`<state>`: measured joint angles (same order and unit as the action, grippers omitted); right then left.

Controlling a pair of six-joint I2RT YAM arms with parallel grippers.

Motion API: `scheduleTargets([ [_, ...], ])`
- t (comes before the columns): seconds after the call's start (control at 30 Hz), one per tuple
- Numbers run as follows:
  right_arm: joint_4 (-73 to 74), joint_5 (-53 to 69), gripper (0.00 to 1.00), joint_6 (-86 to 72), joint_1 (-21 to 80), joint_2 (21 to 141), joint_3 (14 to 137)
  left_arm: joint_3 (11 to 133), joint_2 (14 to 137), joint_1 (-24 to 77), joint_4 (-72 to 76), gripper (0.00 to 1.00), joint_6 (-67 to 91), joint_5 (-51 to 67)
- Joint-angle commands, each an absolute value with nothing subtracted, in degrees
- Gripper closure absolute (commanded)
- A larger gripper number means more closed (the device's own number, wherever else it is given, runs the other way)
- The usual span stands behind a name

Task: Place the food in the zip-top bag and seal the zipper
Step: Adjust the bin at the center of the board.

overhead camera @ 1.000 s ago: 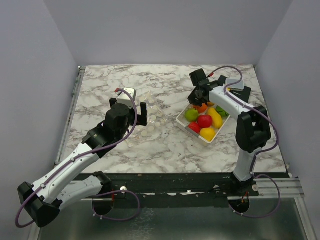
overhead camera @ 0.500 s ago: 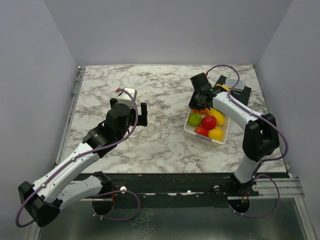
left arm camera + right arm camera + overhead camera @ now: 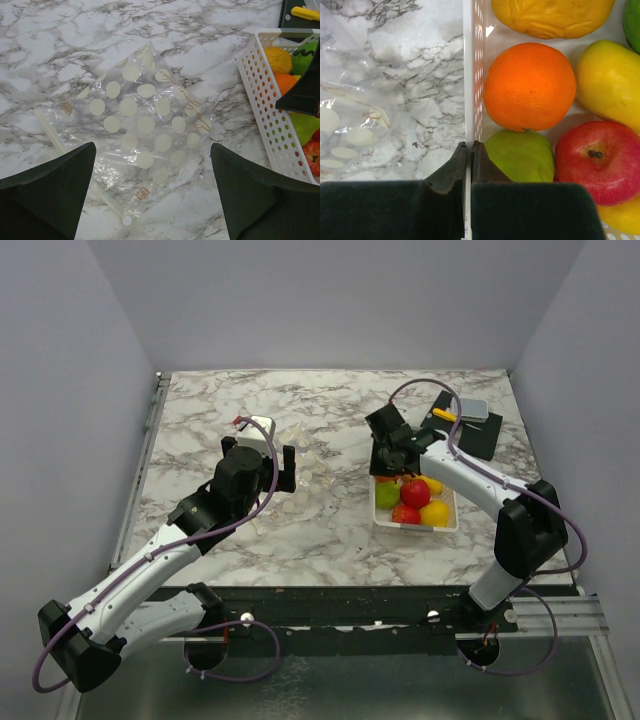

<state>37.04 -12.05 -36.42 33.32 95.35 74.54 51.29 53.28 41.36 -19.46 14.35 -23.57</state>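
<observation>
My right gripper draws the basket [image 3: 417, 528] back toward my base next and releases the basket's side there. The marble lies open on the basket's near side.
The clear zip-top bag [image 3: 312, 476] with cream dots lies flat on the marble, and it also shows in the left wrist view [image 3: 145, 125]. Its pale zipper [image 3: 107, 202] runs along the lower left edge. My left gripper [image 3: 258, 458] hovers over the bag, open and empty [image 3: 152, 146]. The food sits in a white slotted basket [image 3: 417, 528]: an orange [image 3: 530, 85], a green fruit [image 3: 520, 155], a red apple [image 3: 597, 160] and yellow pieces [image 3: 607, 85]. My right gripper [image 3: 385, 465] is shut on the basket's left wall [image 3: 468, 75], with its fingertips pinching the rim [image 3: 467, 146].
A black pad [image 3: 480, 435] lies at the back right with a grey object [image 3: 474, 408] and a yellow item [image 3: 445, 414] on it. The basket stands just right of the bag. Walls close the table on the left, back and right.
My right gripper has dragged the basket toward the near right and turned it so it stands squarer to the table edge, a little farther from the bag. The left arm has barely moved.
</observation>
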Motion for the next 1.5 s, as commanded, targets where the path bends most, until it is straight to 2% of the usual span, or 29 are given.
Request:
scheduleTargets([
  [0.0, 38.34, -15.28, 0.99, -35.54, 36.41, 92.08, 72.51, 51.68, 53.61, 41.22, -20.13, 0.01, 14.16, -24.55],
  [0.63, 37.75, -22.57, 0.99, -40.69, 43.08, 90.09, 66.29, 51.61, 54.49, 41.22, -20.26, 0.01, 13.98, -25.27],
  [0.7, 38.47, -23.64, 0.91, -40.67, 43.41, 89.78, 67.1, 51.59, 54.55, 41.21, -20.3, 0.01, 14.01, -25.31],
  [0.77, 39.17, -24.8, 0.76, -40.33, 43.78, 89.21, 67.83, 51.59, 54.55, 41.16, -20.3, 0.01, 14.0, -25.52],
  [0.93, 41.32, -26.38, 0.57, -39.78, 44.42, 87.91, 70.12, 51.53, 54.15, 41.21, -20.3, 0.01, 14.08, -26.35],
  [1.2, 40.83, -24.58, 0.46, -37.69, 45.23, 83.51, 72.5, 51.46, 53.51, 41.18, -20.34, 0.01, 14.49, -27.78],
  [1.47, 34.85, -16.5, 0.37, -34.15, 46.4, 80.91, 73.02, 51.16, 49.77, 41.22, -20.25, 0.01, 14.77, -31.65],
])
